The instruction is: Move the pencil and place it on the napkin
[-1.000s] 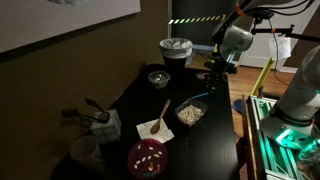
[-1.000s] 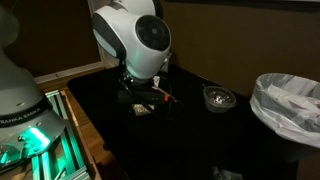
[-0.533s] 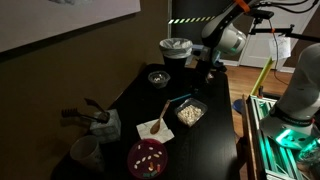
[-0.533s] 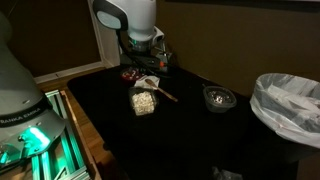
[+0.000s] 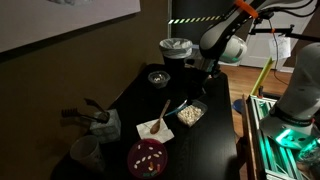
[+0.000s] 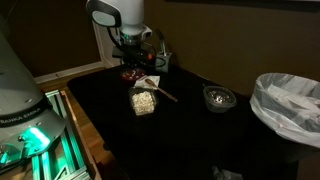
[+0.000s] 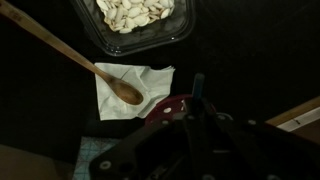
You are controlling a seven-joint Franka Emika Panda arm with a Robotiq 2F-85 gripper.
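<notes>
I next need to lower and turn my gripper and let go of the pencil over the napkin's edge by the dark red bowl, because the spoon covers the napkin's middle.
My gripper (image 7: pixel 197 112) is shut on a thin blue pencil (image 7: pixel 197 88) that sticks out past its fingers. The white napkin (image 7: pixel 148 78) lies just left of the pencil's tip, with a wooden spoon (image 7: pixel 95 70) resting on it. In an exterior view the gripper (image 5: pixel 200 85) hangs above the table with the pencil (image 5: pixel 180 104) slanting down toward the napkin (image 5: pixel 152 129). In an exterior view the gripper (image 6: pixel 133 58) is over the dark red bowl; the pencil is not discernible there.
A clear tray of seeds (image 5: pixel 190 113) (image 7: pixel 135 15) sits beside the napkin. A dark red bowl (image 5: pixel 148 158) (image 7: pixel 172 104) is close by. A small clear dish (image 6: pixel 218 97), a bin with a white bag (image 6: pixel 288 105) and a white cup (image 5: pixel 86 152) also stand on the black table.
The arm has moved from near the table's edge across the tray toward the napkin, carrying the pencil.
</notes>
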